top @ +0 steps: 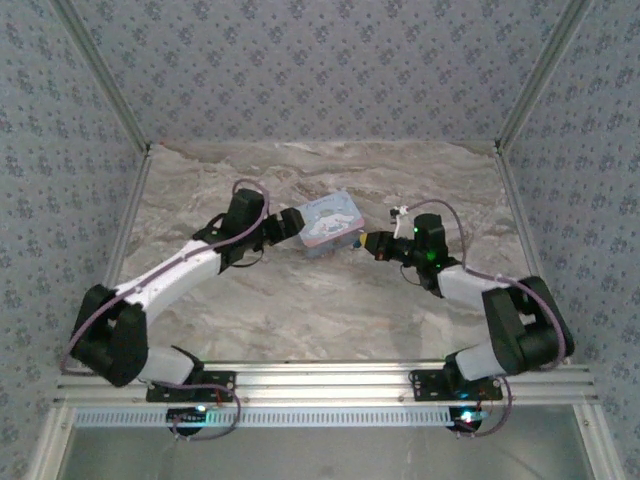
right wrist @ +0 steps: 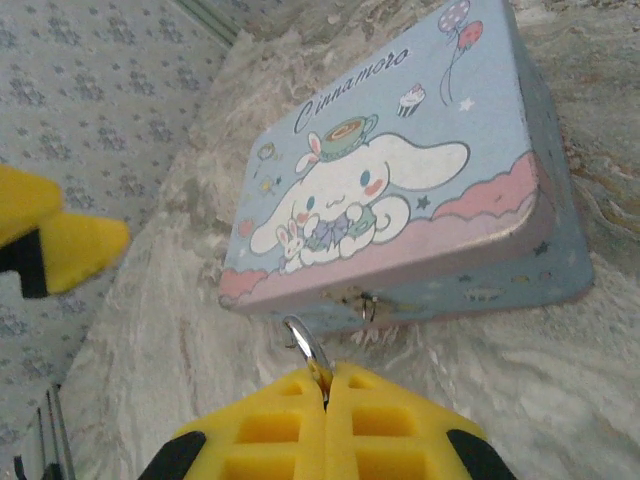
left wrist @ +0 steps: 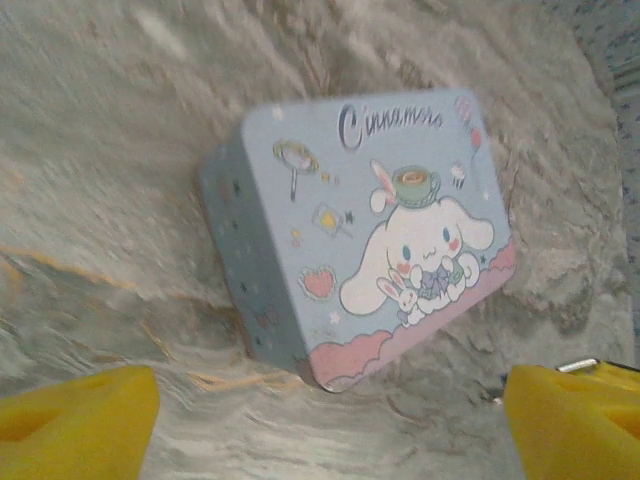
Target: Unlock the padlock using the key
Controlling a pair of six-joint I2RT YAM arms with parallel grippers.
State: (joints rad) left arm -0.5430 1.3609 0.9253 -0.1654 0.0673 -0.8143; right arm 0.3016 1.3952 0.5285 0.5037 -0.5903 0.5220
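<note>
Next, my right gripper draws the padlock, its loop clear of the clasp, back and down to bare marbled cloth and releases it.
The padlock's thin silvery loop (right wrist: 305, 340) sticks out from between the yellow pads of my right gripper (right wrist: 328, 385), which is shut on it. The padlock's body is hidden between the pads. The loop hangs just in front of the tin's small clasp (right wrist: 365, 305) and is apart from it. My right gripper (top: 372, 243) sits at the right end of the pale blue cartoon tin (top: 330, 222). My left gripper (top: 285, 225) stands open at the tin's left end, its fingers wide apart with the tin (left wrist: 370, 230) ahead of them. The key is out of view.
The tin (right wrist: 400, 200) lies closed on the marbled cloth (top: 330, 300) near the middle of the table. Patterned walls and metal frame posts (top: 520, 90) close in the back and sides. One yellow left fingertip (right wrist: 60, 245) shows beyond the tin.
</note>
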